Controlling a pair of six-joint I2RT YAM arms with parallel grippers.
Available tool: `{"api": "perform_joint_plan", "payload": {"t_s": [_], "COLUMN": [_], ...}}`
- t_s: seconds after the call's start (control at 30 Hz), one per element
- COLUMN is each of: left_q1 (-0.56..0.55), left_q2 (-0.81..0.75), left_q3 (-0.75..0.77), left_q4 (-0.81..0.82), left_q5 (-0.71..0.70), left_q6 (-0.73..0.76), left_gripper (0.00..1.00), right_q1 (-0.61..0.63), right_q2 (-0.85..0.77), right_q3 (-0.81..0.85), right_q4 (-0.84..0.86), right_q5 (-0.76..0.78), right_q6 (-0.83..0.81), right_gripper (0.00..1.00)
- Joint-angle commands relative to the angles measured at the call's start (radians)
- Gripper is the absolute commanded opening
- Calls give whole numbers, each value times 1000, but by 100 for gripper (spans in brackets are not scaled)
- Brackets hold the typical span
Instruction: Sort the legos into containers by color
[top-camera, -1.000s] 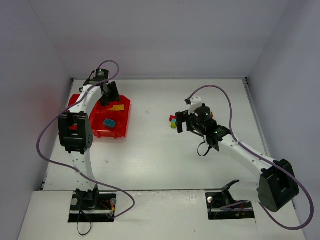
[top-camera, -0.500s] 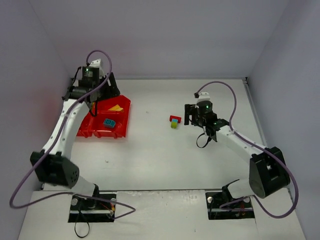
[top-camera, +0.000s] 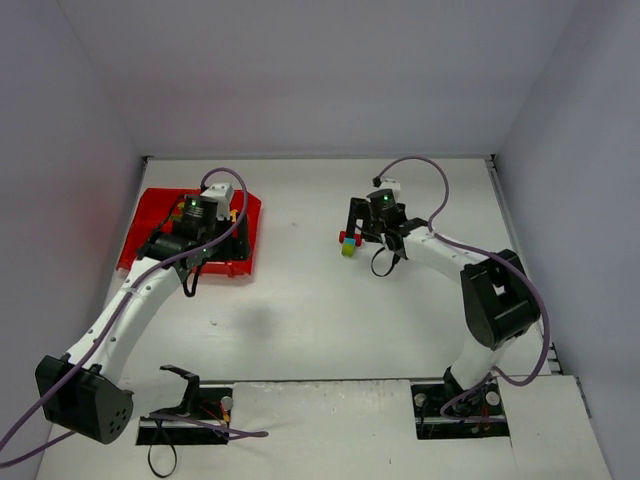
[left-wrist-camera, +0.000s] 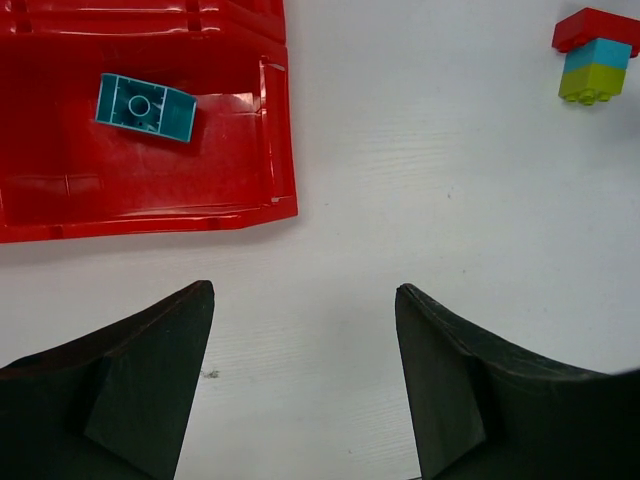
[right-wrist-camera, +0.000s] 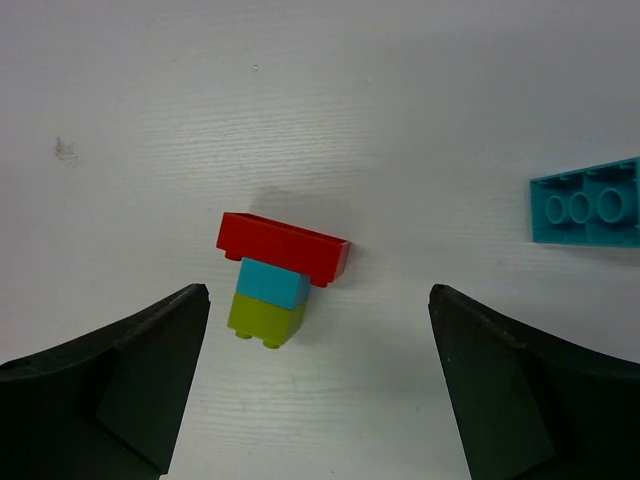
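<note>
My right gripper moves down and to the left in the top view next, bringing its fingers astride the lime brick (top-camera: 348, 250), because it lies off-center between them.
A small stack of legos lies on the white table, a red brick over a teal one over a lime one (right-wrist-camera: 280, 280) (top-camera: 348, 243) (left-wrist-camera: 595, 55). My right gripper (right-wrist-camera: 318, 290) (top-camera: 355, 232) is open above it, with the stack just past the fingertips and nearer the left finger. A loose teal brick (right-wrist-camera: 590, 205) lies to the right. The red tray (top-camera: 150, 205) (left-wrist-camera: 60, 200) sits far left, and one teal brick (left-wrist-camera: 145, 107) lies in its near-right compartment. My left gripper (left-wrist-camera: 302, 290) (top-camera: 225, 240) is open and empty, hovering over the tray's near-right corner.
Grey walls close the table at the back and on both sides. Purple cables loop off both arms. My left arm hides most of the tray's inside in the top view.
My left arm has swung from the tray's far side to its near-right corner, and its jaws have opened wider. My right gripper has moved left and farther back, toward the stack.
</note>
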Motion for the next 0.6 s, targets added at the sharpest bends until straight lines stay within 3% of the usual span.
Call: {"api": "perform_joint_plan", "payload": {"t_s": [0.0, 0.33, 0.57], "left_q1": [-3, -1, -1], "left_q2": [-35, -28, -29], "left_q3": [14, 14, 13], "left_q4": [54, 41, 37], "left_q5": [-30, -13, -18], "left_q6": [34, 31, 29], "left_gripper": [67, 67, 67], "right_q1": [35, 78, 104], "right_q2": [59, 172, 206], "right_q3": [97, 191, 203], "right_q4": [-23, -92, -127], "right_q5": [70, 175, 187], "right_q6": [83, 164, 198], "right_gripper": [89, 94, 83]}}
